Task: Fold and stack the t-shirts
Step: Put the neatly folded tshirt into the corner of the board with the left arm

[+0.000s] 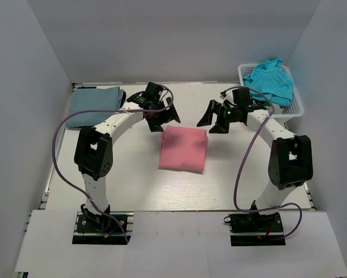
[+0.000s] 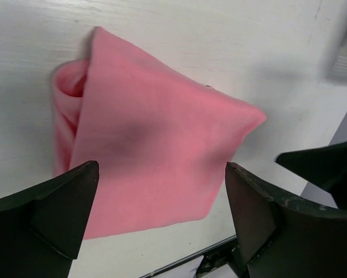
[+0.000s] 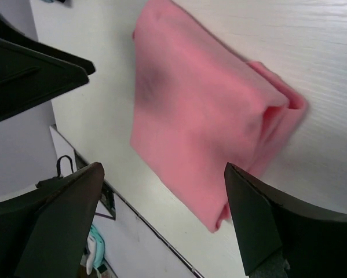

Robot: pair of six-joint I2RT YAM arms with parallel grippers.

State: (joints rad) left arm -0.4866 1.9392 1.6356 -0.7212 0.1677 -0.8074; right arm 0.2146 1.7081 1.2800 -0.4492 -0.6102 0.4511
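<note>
The pink shirt's folded layers lie together at the pink shirt's edge (image 1: 162,149) facing the grey-blue shirt, so the robot needs to move its left gripper down and back toward the base, onto that edge.
A folded salmon-pink t-shirt (image 1: 183,148) lies flat in the middle of the table; it also shows in the left wrist view (image 2: 144,150) and the right wrist view (image 3: 202,116). A folded grey-blue t-shirt (image 1: 94,102) lies at the far left. A teal t-shirt (image 1: 270,80) is heaped in the basket. My left gripper (image 1: 160,116) hovers open and empty above the pink shirt's far left corner; its fingers (image 2: 63,202) frame the shirt. My right gripper (image 1: 215,120) hovers open and empty just beyond the shirt's far right corner.
A white lattice basket (image 1: 298,104) stands at the far right corner. Grey walls enclose the table on three sides. Purple cables loop off both arms.
</note>
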